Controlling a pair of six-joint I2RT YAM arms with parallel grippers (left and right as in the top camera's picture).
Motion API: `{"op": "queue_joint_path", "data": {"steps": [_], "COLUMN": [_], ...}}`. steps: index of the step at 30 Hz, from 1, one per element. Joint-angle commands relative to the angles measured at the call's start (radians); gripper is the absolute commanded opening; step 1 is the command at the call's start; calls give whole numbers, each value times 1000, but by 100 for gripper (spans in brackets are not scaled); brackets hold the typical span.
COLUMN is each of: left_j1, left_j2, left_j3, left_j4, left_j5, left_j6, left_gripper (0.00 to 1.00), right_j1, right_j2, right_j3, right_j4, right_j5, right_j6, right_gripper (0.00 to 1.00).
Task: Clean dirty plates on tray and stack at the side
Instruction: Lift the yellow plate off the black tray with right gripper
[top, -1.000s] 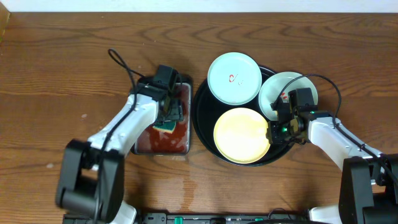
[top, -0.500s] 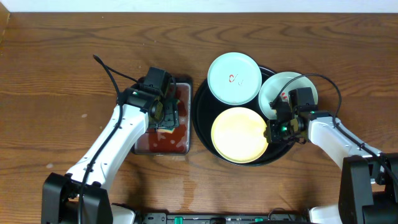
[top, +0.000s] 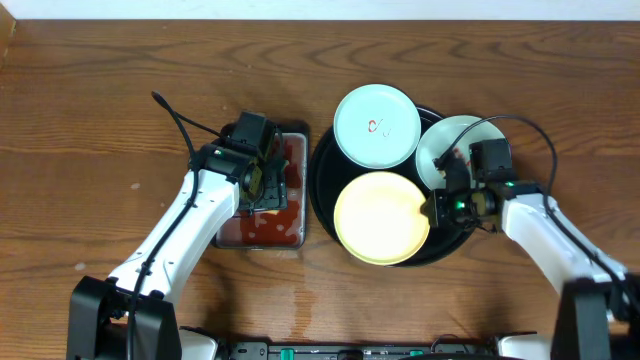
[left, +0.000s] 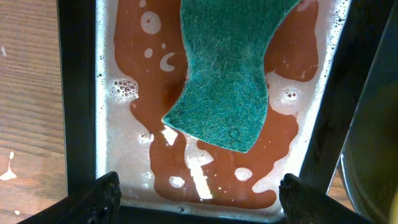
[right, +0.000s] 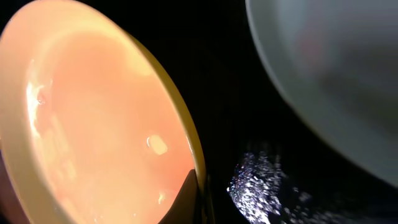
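Observation:
I will next move my right gripper up and to the right in the overhead view, then down onto the tabletop beside the tray, because that side of the tray is clear.
The round black tray (top: 321, 178) holds three plates. A pale blue-white plate (top: 376, 125) with red smears lies at its back. A second pale plate (top: 449, 141) lies at the back right, partly under my right arm. My right gripper (top: 436, 208) is shut on the right rim of the pale yellow plate (top: 381, 218), which is tilted in the right wrist view (right: 93, 137); one finger (right: 198, 194) shows inside the rim. My left gripper (top: 262, 183) hangs open over the pan, fingers wide apart (left: 205, 194) and empty.
A rectangular black pan (top: 262, 234) of reddish foamy liquid stands left of the tray. A green scouring sponge (left: 227, 74) lies in the liquid, free of the fingers. The pan's rim (left: 78, 93) shows in the left wrist view. Brown wooden table (top: 100, 100) lies all around.
The yellow plate has shifted a little left in my right gripper's hold. My left arm swung its elbow outward and its gripper stays over the pan.

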Motion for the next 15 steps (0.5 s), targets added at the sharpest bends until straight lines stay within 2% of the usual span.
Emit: {"op": "queue_joint_path", "data": {"steps": [1, 9, 15], "left_j1": [2, 2, 2], "left_j2": [2, 2, 2], "left_j3": [-11, -11, -11], "left_j4": [-3, 5, 8], "left_j5": [-1, -1, -1], "left_j6": [8, 5, 5], "left_gripper": [82, 82, 82], "right_j1": [8, 126, 268], "right_j2": [-103, -294, -326], "right_j3": [4, 4, 4], "right_j4": [2, 3, 27], "right_j5": [82, 471, 742], "right_j6": [4, 21, 19], "right_gripper": [1, 1, 1]}}
